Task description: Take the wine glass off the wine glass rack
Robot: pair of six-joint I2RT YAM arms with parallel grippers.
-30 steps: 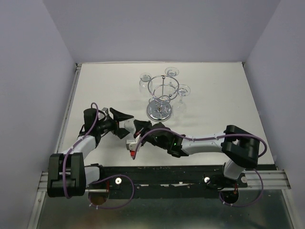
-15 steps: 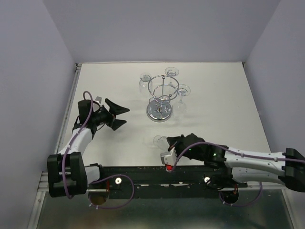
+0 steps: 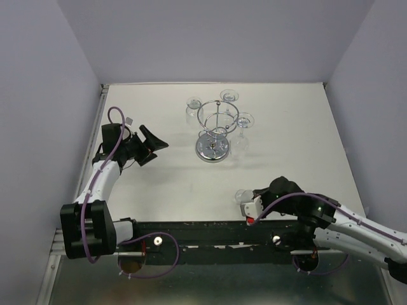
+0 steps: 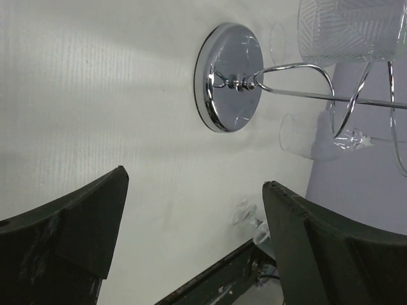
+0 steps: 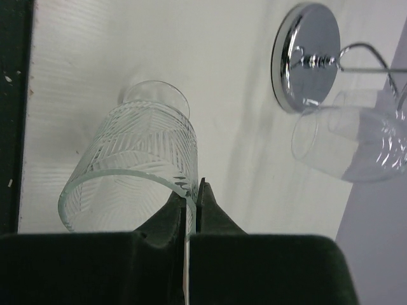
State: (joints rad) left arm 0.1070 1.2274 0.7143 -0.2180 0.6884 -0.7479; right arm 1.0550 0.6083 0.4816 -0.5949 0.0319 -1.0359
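Observation:
My right gripper turns the tumbler next. It then carries it outward onto the bare table between the wine glass rack (image 3: 214,130) and the grey wall to the right in the top view.
The wine glass rack (image 3: 214,130) stands at the middle back of the table on its round mirrored base (image 4: 230,76) (image 5: 305,57). Three glasses hang from its ring; one (image 3: 245,121) is on the right. A tumbler is off the rack, near the table's front edge on the right. My right gripper (image 3: 250,202) (image 5: 194,190) is shut on its rim, one finger inside the glass and one outside. Whether the tumbler's base touches the table I cannot tell. My left gripper (image 3: 151,145) (image 4: 194,179) stands wide open and empty, left of the rack.
Hanging glasses (image 4: 350,28) (image 5: 343,146) jut out beyond the rack's ring. The dark front rail (image 3: 210,232) runs just below the held glass. Grey walls close in the table on the left, back and right.
The right arm carried the glass from front of centre to the right along the near edge. The left gripper opened wide and drew back to the left.

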